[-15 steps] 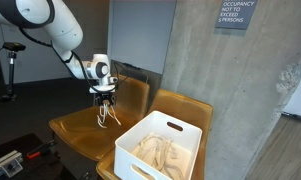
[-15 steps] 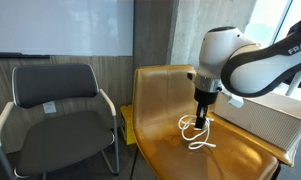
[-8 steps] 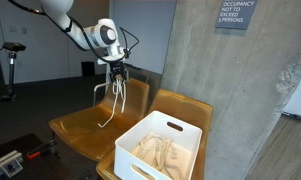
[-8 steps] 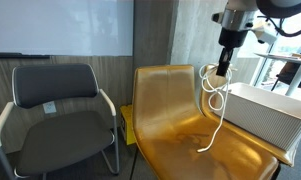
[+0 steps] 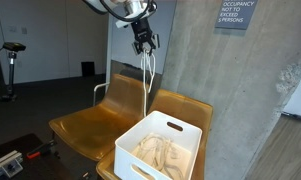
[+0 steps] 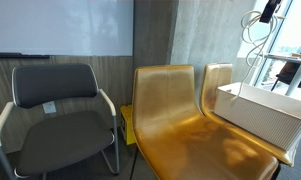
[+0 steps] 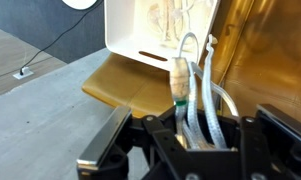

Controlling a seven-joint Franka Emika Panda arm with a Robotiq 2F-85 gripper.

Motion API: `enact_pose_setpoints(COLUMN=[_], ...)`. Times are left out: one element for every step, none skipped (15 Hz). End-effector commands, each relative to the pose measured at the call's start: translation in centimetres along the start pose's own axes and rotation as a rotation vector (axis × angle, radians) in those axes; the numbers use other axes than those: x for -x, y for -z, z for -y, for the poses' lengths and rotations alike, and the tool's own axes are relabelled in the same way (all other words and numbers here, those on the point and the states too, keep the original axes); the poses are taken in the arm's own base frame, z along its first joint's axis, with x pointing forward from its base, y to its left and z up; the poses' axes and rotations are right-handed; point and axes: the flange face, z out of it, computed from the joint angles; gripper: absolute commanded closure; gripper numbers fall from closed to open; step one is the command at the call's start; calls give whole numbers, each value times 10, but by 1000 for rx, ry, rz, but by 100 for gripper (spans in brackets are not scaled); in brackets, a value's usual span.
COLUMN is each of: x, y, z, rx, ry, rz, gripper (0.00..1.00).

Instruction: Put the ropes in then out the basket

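My gripper moves over the pale rope piled inside the basket next, then lowers and releases the strands, since the white rope dangles only by the basket's rim.
My gripper [image 5: 144, 42] is raised high and shut on a white rope [image 5: 147, 85], which hangs down in loops by the far left corner of the white basket [image 5: 186, 128]. In an exterior view the gripper [image 6: 269, 12] is at the top right corner with the rope [image 6: 253, 45] dangling above the basket [image 6: 258, 112]. More pale rope [image 5: 160, 155] lies piled inside the basket. In the wrist view the rope strands [image 7: 193, 95] run between my jaws [image 7: 195, 140], with the basket [image 7: 140, 45] below.
The basket stands on one seat of a row of yellow chairs [image 5: 85, 125]; the neighbouring yellow seat [image 6: 170, 125] is bare. A black office chair [image 6: 55, 110] stands beside it. A concrete wall [image 5: 240, 90] rises behind the basket.
My gripper has risen from the yellow seat and moved towards the basket, lifting the rope fully off the seat so it now hangs in the air.
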Motion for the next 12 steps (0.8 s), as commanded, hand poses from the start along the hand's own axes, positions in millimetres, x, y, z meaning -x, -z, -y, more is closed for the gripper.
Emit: enact_pose_setpoints(x=[25, 37, 47, 58, 69, 81, 92, 101, 108, 116, 121, 125], y=[23, 20, 14, 2, -12, -28, -48, -66, -82, -100, -115, -130], z=[-92, -120, -142, -154, -163, -168, -170, -170, -169, -165, -161, -157], rx=[37, 30, 28, 18, -1, -24, -55, -87, -117, -147, -168, -183], ry=[-87, -106, -121, -134, -149, -167, -184, -202, -222, -239, -250, -258], rz=[36, 48, 58, 72, 81, 93, 107, 117, 127, 130, 122, 108], gripper=[100, 100, 100, 100, 100, 100, 100, 100, 100, 100, 100, 100])
